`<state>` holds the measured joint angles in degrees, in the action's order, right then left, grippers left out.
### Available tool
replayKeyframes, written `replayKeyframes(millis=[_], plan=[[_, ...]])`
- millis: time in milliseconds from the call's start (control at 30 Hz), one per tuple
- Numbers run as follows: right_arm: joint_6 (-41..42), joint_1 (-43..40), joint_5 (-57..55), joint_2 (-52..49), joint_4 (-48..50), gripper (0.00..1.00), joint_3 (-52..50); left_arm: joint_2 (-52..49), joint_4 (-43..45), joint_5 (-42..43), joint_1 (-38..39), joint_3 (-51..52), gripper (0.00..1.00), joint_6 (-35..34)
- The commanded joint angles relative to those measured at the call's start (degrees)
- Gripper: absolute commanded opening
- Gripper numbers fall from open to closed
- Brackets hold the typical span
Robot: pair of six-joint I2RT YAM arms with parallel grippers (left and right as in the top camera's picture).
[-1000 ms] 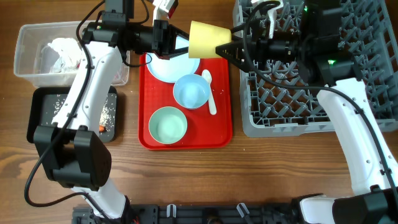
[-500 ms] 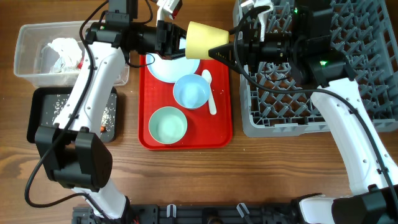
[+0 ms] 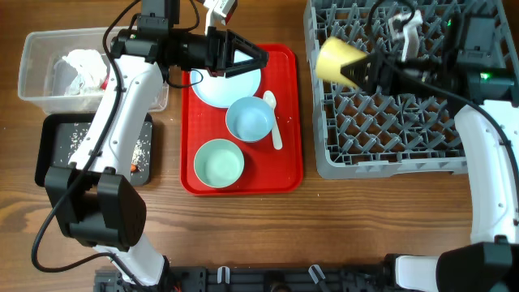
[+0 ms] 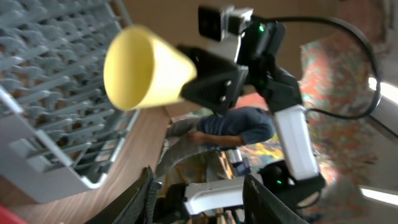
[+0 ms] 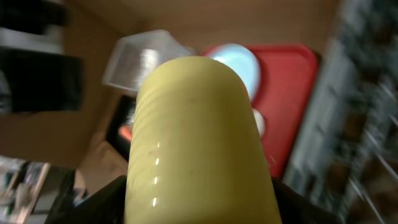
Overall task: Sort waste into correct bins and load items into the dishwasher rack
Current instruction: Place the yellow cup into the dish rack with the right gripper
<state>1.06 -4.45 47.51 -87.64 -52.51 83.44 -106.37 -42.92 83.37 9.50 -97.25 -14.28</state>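
The spot among the pegs at the rack's near end (image 3: 359, 135) is empty, so my right gripper should go back and down, tipping the small yellow cup downward there.
My right gripper (image 3: 362, 71) is shut on the small yellow cup (image 3: 336, 58) and holds it on its side above the left part of the grey dishwasher rack (image 3: 324, 158); the cup fills the right wrist view (image 5: 196, 137) and shows in the left wrist view (image 4: 140, 68). My left gripper (image 3: 253, 60) is open and empty above the pale blue plate (image 3: 212, 91) at the back of the red tray (image 3: 288, 122). A pale blue bowl, a pale green bowl and a white spoon (image 3: 273, 122) lie on the tray. The clear tub (image 3: 36, 77) holds the crumpled wrapper (image 3: 79, 69). The black tray (image 3: 49, 162) holds rice grains and an orange bit (image 3: 133, 168).
The rack's upright pegs (image 3: 389, 122) stand below the held cup. The clear tub and the black tray sit at the far left, one behind the other. Bare wooden table (image 3: 268, 235) lies along the front.
My right gripper has carried the yellow cup from beside the left gripper, over the tray's back edge, rightward to above the rack. The left gripper now stands open and empty.
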Motion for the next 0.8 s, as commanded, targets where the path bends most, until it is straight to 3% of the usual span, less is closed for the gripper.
replayKeyframes(millis=[0,200,333,467,633,733,767], plan=[[3.6,0.1,-23.4,5.5,-7.7,0.52,0.6,1.7,-1.2,-10.0,0.2,-0.9,0.47,0.3],[10.2,1.3,-38.9,7.1,-21.9,0.55,0.5,1.7,-3.4,-24.6,0.8,-0.9,0.51,0.3],[14.6,5.0,-48.6,6.0,-25.1,0.55,0.5,1.7,-3.9,-33.0,2.8,-0.9,0.57,0.3],[15.7,8.2,-50.2,2.3,-25.4,0.55,0.4,1.7,-6.6,-43.7,5.3,-0.9,0.59,0.3],[15.4,8.6,-50.6,-5.0,-26.8,0.55,0.4,1.7,-11.4,-64.2,8.1,-0.9,0.58,0.3],[15.3,8.6,-50.6,-8.6,-27.6,0.56,0.4,1.7,-12.1,-67.9,8.8,-0.9,0.58,0.3],[14.8,8.6,-50.6,-9.5,-27.5,0.61,0.4,1.7,-12.0,-67.9,8.8,-0.9,0.58,0.3]])
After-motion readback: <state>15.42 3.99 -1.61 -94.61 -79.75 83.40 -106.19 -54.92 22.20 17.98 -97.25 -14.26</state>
